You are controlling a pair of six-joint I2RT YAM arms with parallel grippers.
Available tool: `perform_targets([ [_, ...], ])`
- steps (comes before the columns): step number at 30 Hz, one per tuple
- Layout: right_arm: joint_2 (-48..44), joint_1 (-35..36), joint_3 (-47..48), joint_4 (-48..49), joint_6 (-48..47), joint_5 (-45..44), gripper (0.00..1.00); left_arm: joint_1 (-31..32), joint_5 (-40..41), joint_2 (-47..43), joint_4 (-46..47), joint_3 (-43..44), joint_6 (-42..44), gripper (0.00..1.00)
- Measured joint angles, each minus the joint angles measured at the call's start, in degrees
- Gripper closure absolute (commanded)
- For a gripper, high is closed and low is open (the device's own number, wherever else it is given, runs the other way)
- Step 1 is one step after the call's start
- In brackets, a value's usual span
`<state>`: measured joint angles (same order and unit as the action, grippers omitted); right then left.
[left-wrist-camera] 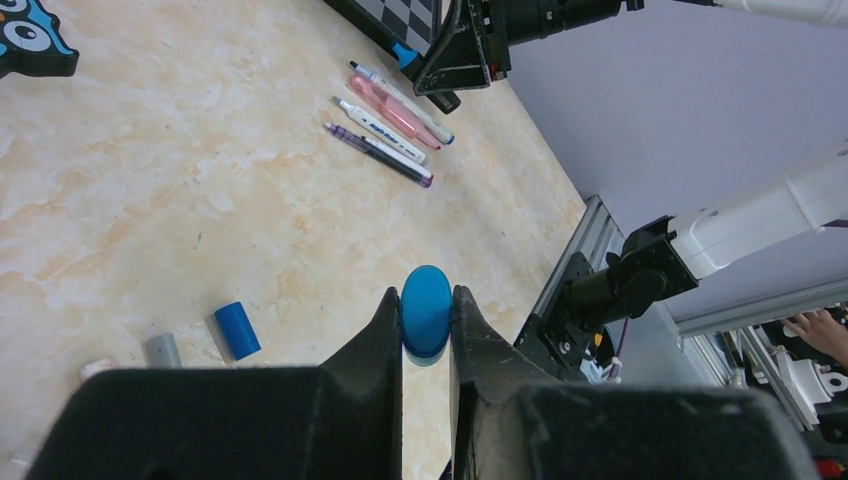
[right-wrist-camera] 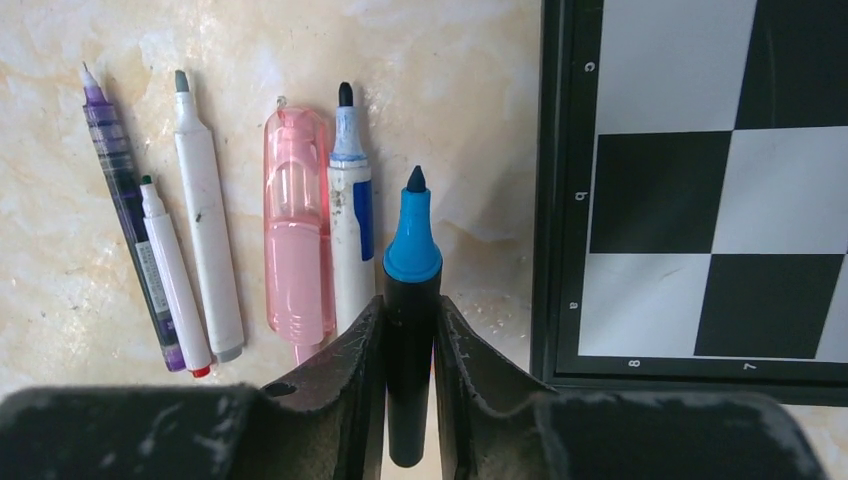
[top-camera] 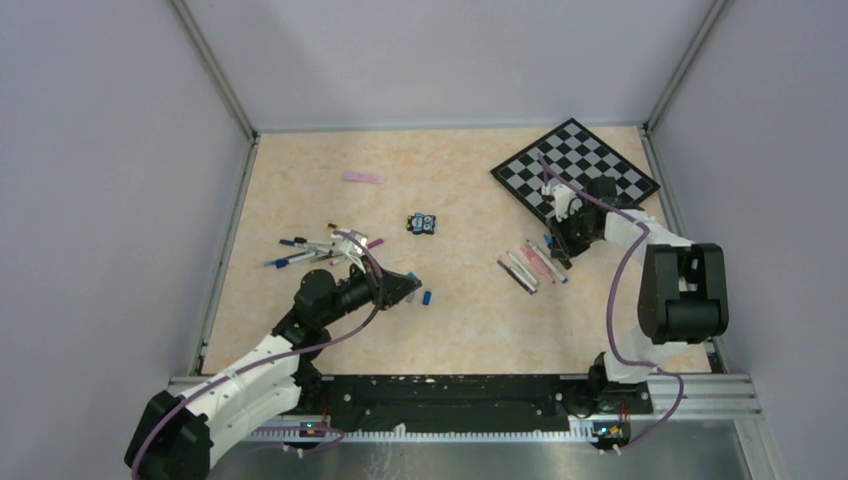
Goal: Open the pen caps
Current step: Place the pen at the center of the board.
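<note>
I will move my left gripper to the right in the top view and lower the cap to the bare tabletop beside the loose blue cap (left-wrist-camera: 238, 330), because that side is empty.
My left gripper (left-wrist-camera: 427, 296) is shut on a blue pen cap (left-wrist-camera: 427, 312) and holds it above the table; in the top view it (top-camera: 410, 284) is near the table's middle. My right gripper (right-wrist-camera: 410, 302) is shut on a black marker (right-wrist-camera: 411, 340) with a blue collar and a bare tip. It hovers by the chessboard's near corner (top-camera: 557, 252). Below it lie several uncapped pens: purple (right-wrist-camera: 128, 215), two white (right-wrist-camera: 207, 235), pink (right-wrist-camera: 297, 230) and white-blue (right-wrist-camera: 351, 225). A loose blue cap (left-wrist-camera: 238, 330) and a grey cap (left-wrist-camera: 163, 350) lie on the table.
The chessboard (top-camera: 575, 170) lies at the back right, its edge (right-wrist-camera: 552, 200) close to my right fingers. A second cluster of pens (top-camera: 310, 248) lies left of centre. A small toy block (top-camera: 421, 223) and a pink pen (top-camera: 362, 177) lie farther back.
</note>
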<state>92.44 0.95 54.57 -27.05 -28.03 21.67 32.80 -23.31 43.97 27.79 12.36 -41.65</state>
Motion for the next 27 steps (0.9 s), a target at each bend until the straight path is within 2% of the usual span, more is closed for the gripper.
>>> perform_targets([
  [1, 0.2, 0.0, 0.0, -0.3, 0.0, 0.0, 0.74, 0.0, 0.0, 0.0, 0.0, -0.1, 0.0, 0.99],
  [5, 0.3, 0.0, 0.0, -0.9, 0.1, 0.5, 0.72, 0.0, 0.0, 0.1, 0.0, -0.2, 0.0, 0.99],
  [18, -0.1, 0.0, 0.0, -3.4, 0.1, 6.3, 0.71, 0.0, -0.6, 0.0, 0.0, -0.3, 0.0, 0.98],
  [27, -5.1, 0.0, 0.0, -4.2, 0.1, 12.1, 0.71, 0.0, -1.6, 0.7, 0.0, -0.3, -0.1, 0.96],
])
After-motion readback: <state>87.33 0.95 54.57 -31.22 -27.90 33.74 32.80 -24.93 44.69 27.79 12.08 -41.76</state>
